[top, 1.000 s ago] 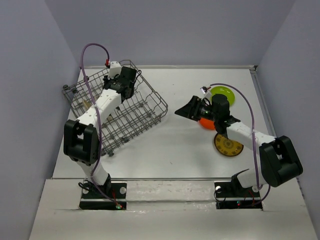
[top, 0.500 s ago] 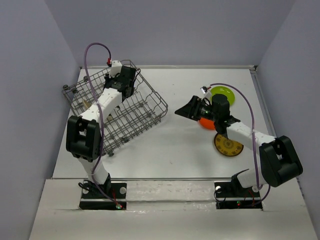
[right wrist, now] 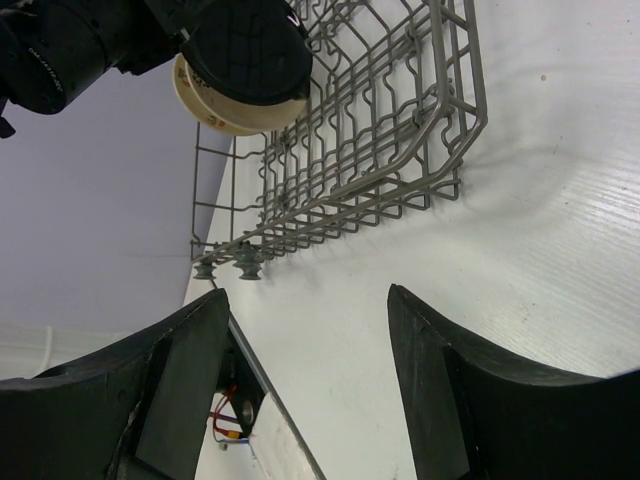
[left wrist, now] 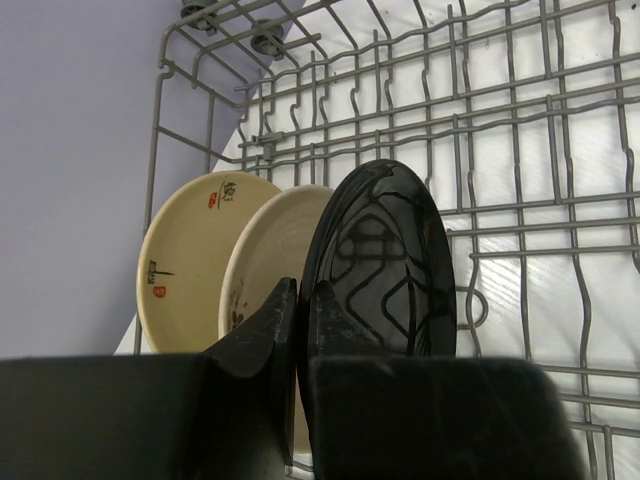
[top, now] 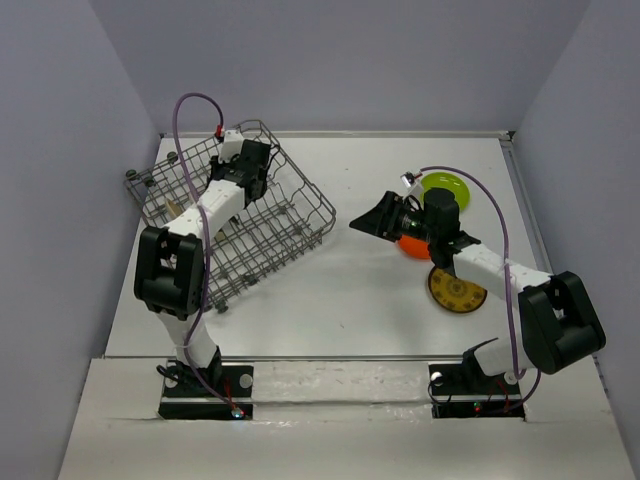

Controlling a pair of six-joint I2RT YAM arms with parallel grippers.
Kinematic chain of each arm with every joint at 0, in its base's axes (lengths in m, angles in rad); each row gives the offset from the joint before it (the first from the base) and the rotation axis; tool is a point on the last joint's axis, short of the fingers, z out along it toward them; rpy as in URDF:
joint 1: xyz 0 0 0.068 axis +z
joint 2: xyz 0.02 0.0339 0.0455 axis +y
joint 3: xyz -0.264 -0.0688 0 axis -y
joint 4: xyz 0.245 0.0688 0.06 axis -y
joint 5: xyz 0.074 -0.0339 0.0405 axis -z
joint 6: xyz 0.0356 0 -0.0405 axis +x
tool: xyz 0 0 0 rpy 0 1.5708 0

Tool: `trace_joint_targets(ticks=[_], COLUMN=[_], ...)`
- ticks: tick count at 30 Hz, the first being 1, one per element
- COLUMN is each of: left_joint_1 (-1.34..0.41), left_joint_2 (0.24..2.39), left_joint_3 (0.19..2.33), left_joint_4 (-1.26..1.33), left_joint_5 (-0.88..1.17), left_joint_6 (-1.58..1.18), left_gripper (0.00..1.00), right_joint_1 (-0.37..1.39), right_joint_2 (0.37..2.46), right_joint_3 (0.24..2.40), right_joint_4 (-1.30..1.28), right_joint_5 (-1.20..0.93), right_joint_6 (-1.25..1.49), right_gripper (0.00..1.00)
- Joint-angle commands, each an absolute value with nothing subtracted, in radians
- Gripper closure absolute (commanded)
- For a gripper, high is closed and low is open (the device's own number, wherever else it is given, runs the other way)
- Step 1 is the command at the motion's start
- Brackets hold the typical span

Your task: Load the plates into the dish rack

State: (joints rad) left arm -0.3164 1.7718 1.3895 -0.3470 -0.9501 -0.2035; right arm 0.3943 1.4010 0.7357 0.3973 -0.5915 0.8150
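The black plate stands upright among the dish rack's wires, so my left gripper should next move a little down and away from the cream plates, then let go of the black plate's rim.
The grey wire dish rack point(top: 285, 240) sits tilted at the far left. My left gripper point(left wrist: 300, 292) is inside it, shut on the rim of the black plate point(left wrist: 385, 260), which stands upright among the tines. Two cream plates point(left wrist: 195, 250) stand upright just left of it. In the top view the left gripper point(top: 248, 178) hides the black plate. My right gripper point(top: 368, 222) is open and empty above the table right of the rack. Right of it lie the lime green plate point(top: 447, 187), the orange plate point(top: 410, 246) and the yellow-brown patterned plate point(top: 456, 291).
The right wrist view shows the rack point(right wrist: 400, 130) with the black plate point(right wrist: 250, 50) and the cream plates point(right wrist: 215, 115) in it. White table point(top: 350, 300) lies between the rack and the right-hand plates. Walls close the table on three sides.
The left arm's elbow has swung a little to the right and the gripper has shifted slightly in the rack. The right arm has not moved.
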Motion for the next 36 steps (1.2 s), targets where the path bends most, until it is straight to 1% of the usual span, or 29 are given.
trace_joint_targets(ticks=[1, 9, 13, 16, 21, 25, 26, 27, 28, 29, 30, 36], left_joint_1=[-0.310, -0.308, -0.308, -0.308, -0.308, -0.308, -0.308, -0.308, -0.308, -0.308, -0.308, -0.310], left_joint_2=[1.739, 1.787, 1.804, 1.818, 1.827, 1.832, 1.832, 1.830, 1.827, 1.821, 1.816, 1.781], left_joint_3=[1.362, 1.374, 1.364, 1.353, 1.345, 1.342, 1.341, 1.341, 1.341, 1.341, 1.342, 1.348], left_joint_4=[-0.296, -0.284, -0.281, -0.281, -0.278, -0.278, -0.278, -0.278, -0.278, -0.278, -0.278, -0.279], left_joint_5=[-0.965, -0.962, -0.960, -0.966, -0.965, -0.971, -0.973, -0.973, -0.973, -0.974, -0.974, -0.954], left_joint_6=[-0.186, -0.175, -0.178, -0.179, -0.181, -0.178, -0.178, -0.179, -0.179, -0.181, -0.181, -0.187], left_gripper=[0.95, 0.93, 0.89, 0.85, 0.82, 0.78, 0.74, 0.73, 0.68, 0.61, 0.56, 0.36], right_joint_1=[0.402, 0.402, 0.402, 0.402, 0.402, 0.402, 0.402, 0.402, 0.402, 0.402, 0.402, 0.402], right_joint_2=[1.399, 1.396, 1.393, 1.391, 1.388, 1.385, 1.382, 1.382, 1.379, 1.381, 1.379, 1.384], right_joint_3=[0.716, 0.713, 0.713, 0.712, 0.710, 0.707, 0.707, 0.706, 0.706, 0.706, 0.706, 0.706], right_joint_4=[0.465, 0.466, 0.466, 0.466, 0.466, 0.466, 0.466, 0.466, 0.466, 0.466, 0.466, 0.466], right_joint_5=[-0.607, -0.609, -0.606, -0.606, -0.606, -0.604, -0.604, -0.604, -0.601, -0.601, -0.601, -0.598], right_joint_6=[0.804, 0.801, 0.799, 0.798, 0.796, 0.795, 0.795, 0.793, 0.793, 0.793, 0.792, 0.790], right_gripper=[0.30, 0.30, 0.30, 0.30, 0.30, 0.30, 0.30, 0.30, 0.30, 0.30, 0.30, 0.30])
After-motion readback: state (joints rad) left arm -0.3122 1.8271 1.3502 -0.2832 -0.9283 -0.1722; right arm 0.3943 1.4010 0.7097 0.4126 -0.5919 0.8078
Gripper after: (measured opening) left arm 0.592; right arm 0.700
